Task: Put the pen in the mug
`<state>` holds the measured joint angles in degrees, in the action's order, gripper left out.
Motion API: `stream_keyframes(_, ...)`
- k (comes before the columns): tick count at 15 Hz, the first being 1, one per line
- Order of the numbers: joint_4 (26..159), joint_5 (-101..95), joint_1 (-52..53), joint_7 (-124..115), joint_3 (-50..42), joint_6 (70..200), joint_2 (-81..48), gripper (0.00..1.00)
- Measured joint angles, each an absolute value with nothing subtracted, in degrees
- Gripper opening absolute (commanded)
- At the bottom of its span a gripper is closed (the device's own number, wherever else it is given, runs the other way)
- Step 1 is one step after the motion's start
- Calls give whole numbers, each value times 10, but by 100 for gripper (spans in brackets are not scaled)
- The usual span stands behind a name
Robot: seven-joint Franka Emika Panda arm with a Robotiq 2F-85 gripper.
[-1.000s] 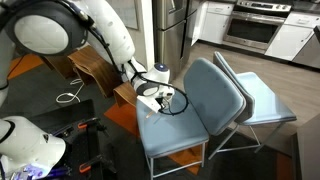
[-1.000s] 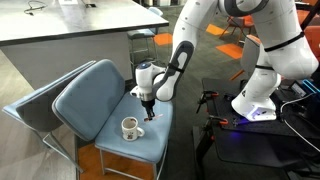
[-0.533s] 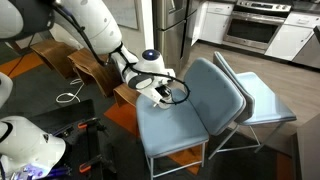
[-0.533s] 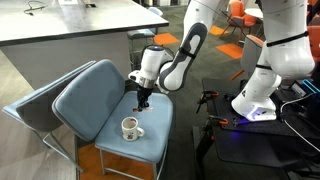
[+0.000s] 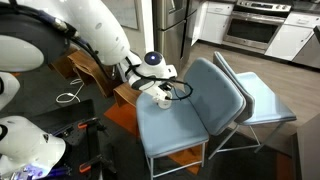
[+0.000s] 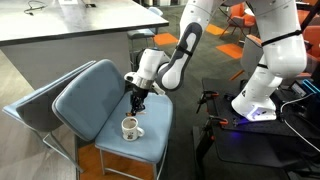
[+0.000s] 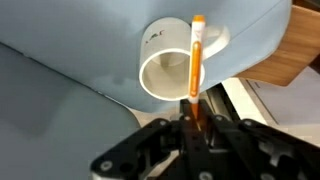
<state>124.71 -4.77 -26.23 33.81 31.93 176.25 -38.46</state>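
Note:
My gripper will move outward and down to bring the pen into the mug's opening and then let go of it, because the pen's tip is still on the mug's handle side, nearer my base than the opening.
In the wrist view my gripper is shut on the pen, an orange and white stick that points away from the jaws. Its tip lies over the handle side of the white mug, which stands on the blue chair seat. In an exterior view the gripper hangs a little above the mug, with the pen too thin to make out. In an exterior view the gripper partly hides the mug.
The blue chair's backrest rises behind the mug, and a second chair stands behind it. A wooden side table is beside the seat. A counter and the robot base flank the chair.
The arm has lifted and moved the gripper with the pen from beside the mug toward a spot above it. The mug has not moved.

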Motion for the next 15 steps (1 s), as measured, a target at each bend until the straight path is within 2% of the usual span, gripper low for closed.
stream_keyframes(15, 1083, -165, -395, 503, 465, 1719, -626, 3)
